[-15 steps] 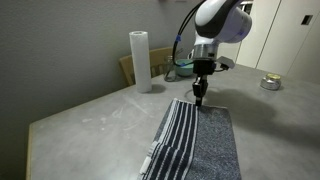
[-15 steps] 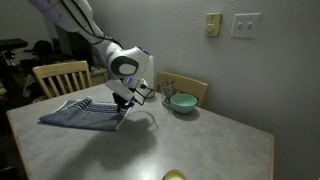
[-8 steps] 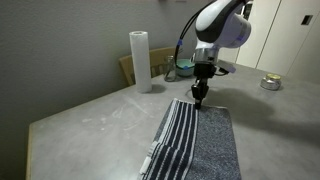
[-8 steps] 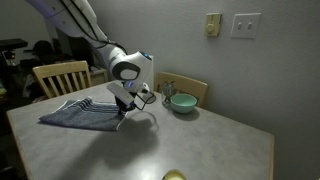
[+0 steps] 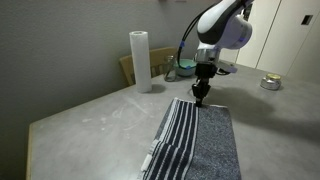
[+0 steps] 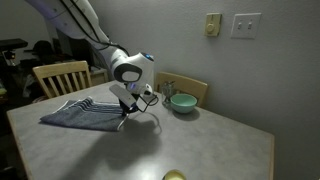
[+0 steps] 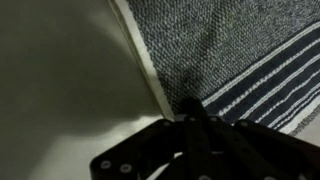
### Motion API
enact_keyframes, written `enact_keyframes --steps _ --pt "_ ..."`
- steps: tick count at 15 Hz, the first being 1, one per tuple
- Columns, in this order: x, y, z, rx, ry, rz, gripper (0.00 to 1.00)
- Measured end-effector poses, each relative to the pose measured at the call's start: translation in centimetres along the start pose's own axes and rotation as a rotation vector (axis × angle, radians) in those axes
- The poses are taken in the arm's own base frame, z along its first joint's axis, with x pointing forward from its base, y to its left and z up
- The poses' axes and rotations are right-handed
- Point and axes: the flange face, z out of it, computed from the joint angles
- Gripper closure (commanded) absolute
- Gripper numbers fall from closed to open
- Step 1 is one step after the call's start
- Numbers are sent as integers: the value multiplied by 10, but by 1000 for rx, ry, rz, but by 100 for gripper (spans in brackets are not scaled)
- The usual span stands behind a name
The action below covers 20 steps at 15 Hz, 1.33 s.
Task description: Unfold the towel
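My gripper has bare tabletop between it and the teal bowl. It needs to pull the hem toward the bowl next and release the hem on that bare patch.
The dark blue-grey towel (image 5: 205,145) lies folded on the grey table (image 5: 90,120), its band of thin white stripes running along one side. It also shows in an exterior view (image 6: 80,113) and in the wrist view (image 7: 230,45). My gripper (image 5: 200,98) points down at a slant at the towel's far edge, jaws closed together on the hem. In the wrist view my gripper (image 7: 195,112) sits over the pale hem next to the stripes. In an exterior view the gripper (image 6: 122,113) is at the towel's end nearest the bowl.
A white paper-towel roll (image 5: 140,60) stands at the back of the table. A teal bowl (image 6: 182,102) sits near the wall edge. A small round tin (image 5: 270,82) lies farther off. Wooden chairs (image 6: 58,75) stand beside the table.
The arm has shifted very slightly up and sideways at the towel's edge. The towel looks the same.
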Motion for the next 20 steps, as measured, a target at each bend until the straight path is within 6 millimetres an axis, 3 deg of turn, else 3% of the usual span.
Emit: enact_keyframes --steps 9,13,14,15,20 --pt "-13 116 -55 -141 256 374 100" --pt "-27 141 -66 -197 339 586 100" --pt "-29 144 -67 -213 357 638 93" --pt "-31 145 -68 -231 372 690 73" --pt "-28 132 -66 -316 407 840 38"
